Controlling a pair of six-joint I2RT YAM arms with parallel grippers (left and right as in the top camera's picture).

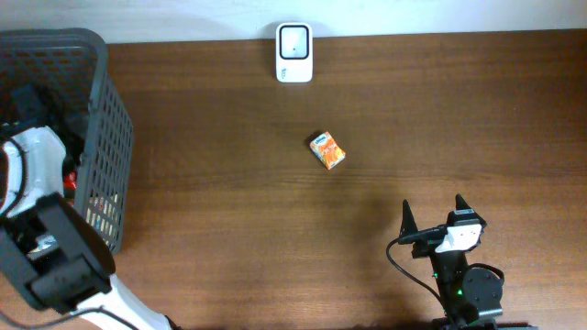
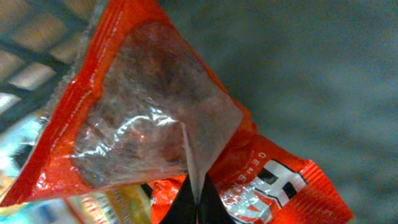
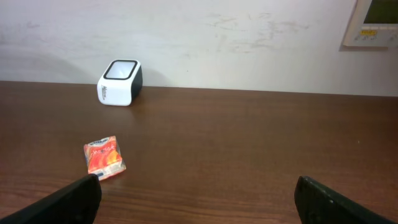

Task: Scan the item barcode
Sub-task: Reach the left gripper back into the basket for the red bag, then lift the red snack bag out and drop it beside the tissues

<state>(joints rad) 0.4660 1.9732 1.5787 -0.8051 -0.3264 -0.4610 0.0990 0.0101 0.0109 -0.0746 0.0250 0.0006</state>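
The snack bag needs to be lifted out of the basket next by my left gripper, then brought down beside the orange packet in front of the scanner.
In the left wrist view a red snack bag [image 2: 155, 112] with a clear window fills the frame. My left gripper [image 2: 198, 208] is shut on the thin seam flap running down the bag's middle. From overhead the left arm [image 1: 41, 156] reaches into the grey basket [image 1: 101, 137], and its fingers are hidden there. The white barcode scanner [image 1: 294, 52] [image 3: 119, 82] stands at the table's far edge. A small orange packet [image 1: 327, 150] [image 3: 104, 156] lies flat in front of it. My right gripper [image 1: 433, 220] [image 3: 199, 202] hovers open near the front edge, nothing between its fingers. No barcode shows.
The basket stands at the table's left end and holds other packets [image 2: 118, 202] beneath the red bag. A pale wall [image 3: 249, 37] rises behind the scanner. Bare brown tabletop [image 1: 229, 229] lies between basket, orange packet and right arm.
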